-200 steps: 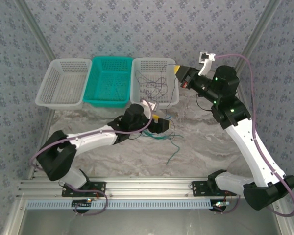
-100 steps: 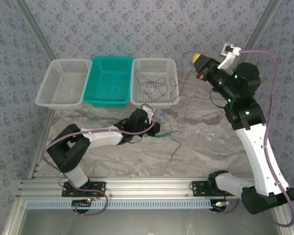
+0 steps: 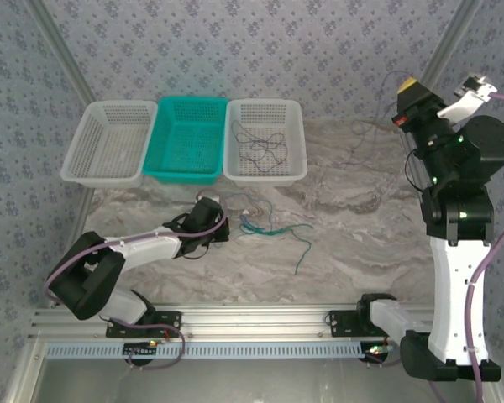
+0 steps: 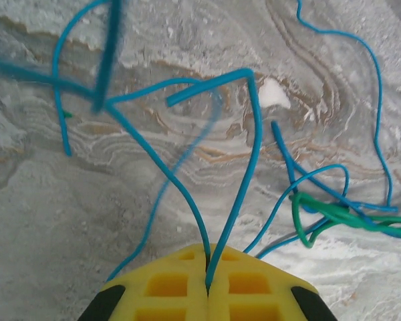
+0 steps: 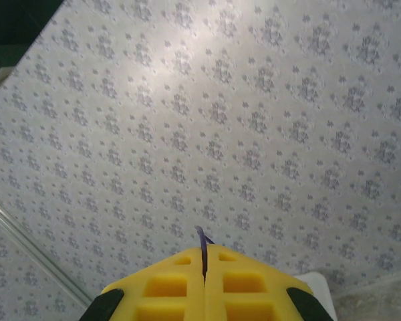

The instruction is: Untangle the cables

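Observation:
I will swing my right gripper across to the white basket holding dark wires next. Then I will lower it and release the purple cable [image 5: 202, 239], since that basket already holds cables of the same kind.
The cables lie partly tangled on the marble table: a blue cable [image 3: 254, 220] and a green cable [image 3: 301, 244] right of my left gripper [image 3: 219, 228]. In the left wrist view the yellow jaws of my left gripper [image 4: 207, 259] are shut on the blue cable [image 4: 252, 154], whose loops rise in front of the camera. The green cable [image 4: 334, 215] is knotted among blue strands at the right. My right gripper [image 3: 408, 86] is raised high at the far right. It is shut [image 5: 204, 257] on a thin purple cable [image 5: 202, 239] that trails faintly down to the left [image 3: 365, 128].
Three baskets stand along the back: a white one [image 3: 109, 172], a teal one [image 3: 185, 172] and a white one [image 3: 298, 138] holding several dark thin wires [image 3: 257, 147]. Patterned walls enclose the table. A metal rail [image 3: 235, 317] runs along the near edge.
My left gripper has shut on the blue cable and drawn back to the left. My right arm has lifted and swung right, pulling the purple cable away from the basket.

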